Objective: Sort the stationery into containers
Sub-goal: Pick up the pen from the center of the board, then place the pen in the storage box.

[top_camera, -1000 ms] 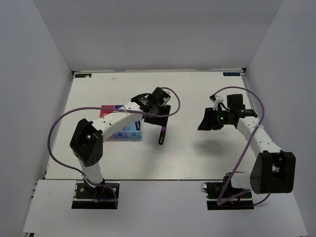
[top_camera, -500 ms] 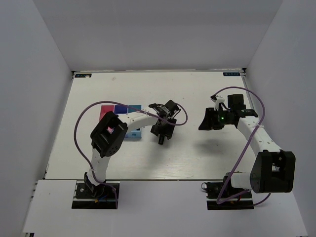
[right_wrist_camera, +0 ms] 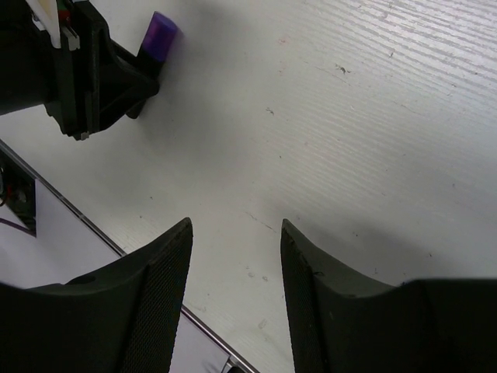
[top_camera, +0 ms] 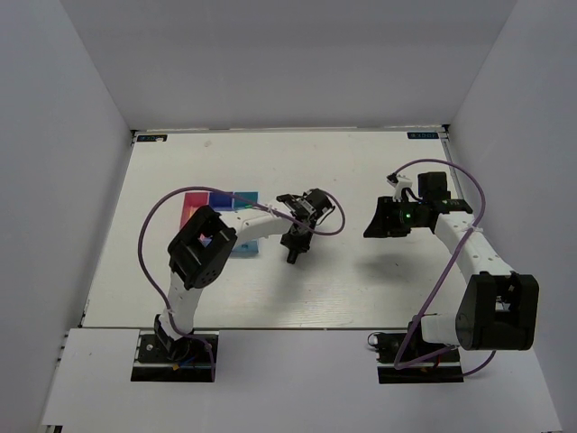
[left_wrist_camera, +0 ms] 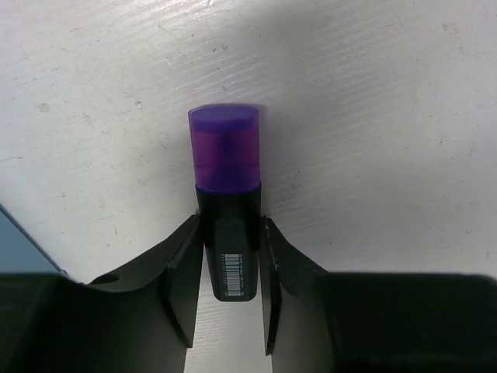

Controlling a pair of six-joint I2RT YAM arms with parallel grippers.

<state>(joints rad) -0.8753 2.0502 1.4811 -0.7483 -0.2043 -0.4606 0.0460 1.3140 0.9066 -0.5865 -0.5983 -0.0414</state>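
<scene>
I should raise my left gripper, cross over and drop the highlighter into the light blue bin [top_camera: 245, 246], since that bin lies to the gripper's left in the top view.
The purple-black highlighter [top_camera: 293, 256] lies on the white table right of the containers. My left gripper [top_camera: 297, 242] is down over it. In the left wrist view its two fingers press the black body of the highlighter [left_wrist_camera: 226, 155], with the purple cap sticking out ahead of the left gripper [left_wrist_camera: 230, 223]. The pink-red bin [top_camera: 191, 206], dark blue bin [top_camera: 221, 198] and light blue bin [top_camera: 243, 245] sit in a row, partly hidden under my left arm. My right gripper [top_camera: 380, 223] is open and empty above bare table, as the right wrist view [right_wrist_camera: 235, 227] shows. Other stationery is not visible.
A corner of the light blue bin [left_wrist_camera: 17, 242] shows at the left of the left wrist view. The right wrist view shows my left gripper [right_wrist_camera: 93, 66] and the purple cap [right_wrist_camera: 161, 35] at top left, and the table's front edge [right_wrist_camera: 54, 198].
My left gripper came down onto the purple-black highlighter, and its fingers now sit against it. The right arm barely moved.
</scene>
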